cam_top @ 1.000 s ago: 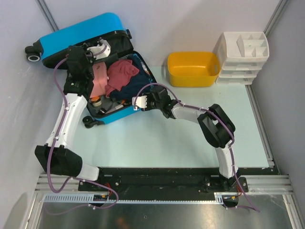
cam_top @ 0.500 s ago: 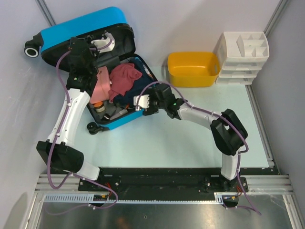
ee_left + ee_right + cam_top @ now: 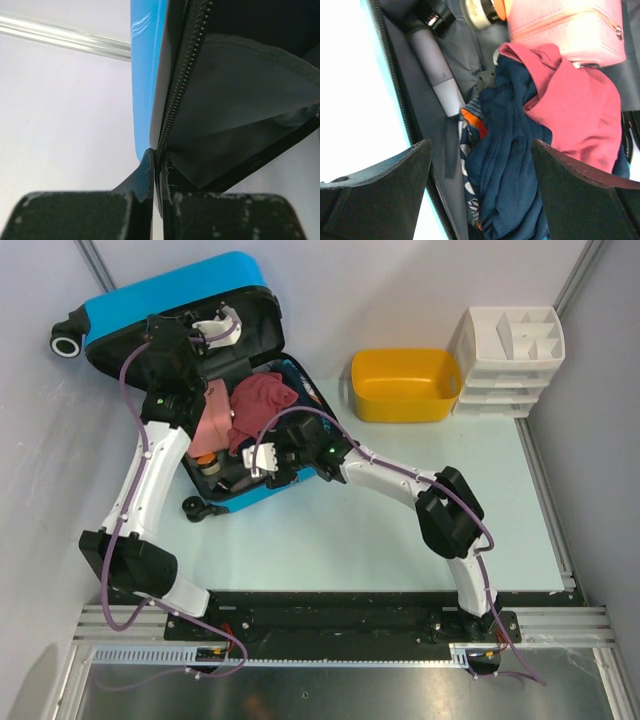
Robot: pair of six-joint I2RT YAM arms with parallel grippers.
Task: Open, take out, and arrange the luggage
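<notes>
My left gripper swings the lid's rim outward toward the wall behind the lid (image 3: 148, 258) next and lets go of it, since that wall stands outward of the gripper.
The blue luggage (image 3: 165, 295) lies open at the table's far left, its lid raised against the wall. My left gripper (image 3: 216, 330) is shut on the lid's zipper rim (image 3: 170, 100) and holds it up; the grey lining (image 3: 240, 90) shows beside it. My right gripper (image 3: 262, 458) is open and hovers over the lower half's contents. In the right wrist view its gripper (image 3: 480, 165) straddles a navy garment (image 3: 515, 170), with a red garment (image 3: 575, 110), a pink pouch (image 3: 570, 25) and a pale cylinder (image 3: 437, 65) beyond.
A yellow tub (image 3: 405, 385) stands right of the luggage at the back. A white drawer organizer (image 3: 508, 360) stands at the far right. The red garment (image 3: 262, 400) and pink pouch (image 3: 207, 420) fill the open half. A wall runs close behind the lid.
My right gripper has moved left from the suitcase's front edge to over its contents. The left gripper lifted the lid a little higher early on, then stayed.
</notes>
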